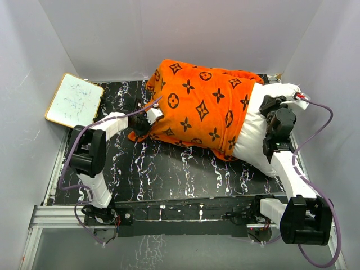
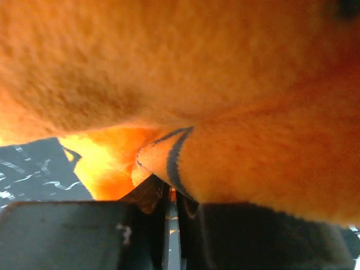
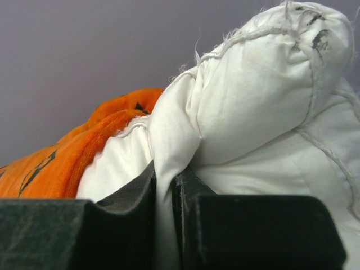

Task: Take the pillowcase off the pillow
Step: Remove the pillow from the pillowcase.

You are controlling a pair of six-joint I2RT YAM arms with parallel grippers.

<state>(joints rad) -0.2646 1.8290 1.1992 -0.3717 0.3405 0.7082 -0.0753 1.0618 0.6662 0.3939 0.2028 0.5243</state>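
Observation:
My right gripper should next carry the white cloth [image 3: 253,95] to the left in the top view, toward the pillowcase's open edge [image 3: 84,160], and let go of it, because the side is close.
The orange pillowcase [image 1: 197,104] with dark brown motifs covers most of the white pillow [image 1: 253,138], which sticks out at the right end. My left gripper [image 1: 147,120] is shut on the pillowcase's left edge; in the left wrist view the orange plush [image 2: 225,101] fills the frame and a fold of it is pinched at the gripper [image 2: 171,194]. My right gripper [image 1: 274,107] is shut on the pillow's bare right end; in the right wrist view a fold of white pillow cloth [image 3: 253,95] is pinched at the gripper [image 3: 165,185], with the pillowcase [image 3: 73,157] behind at the left.
A small white framed board [image 1: 74,100] leans at the table's far left corner. The black marbled tabletop [image 1: 180,169] lies in front of the pillow. White walls close in at the back and both sides.

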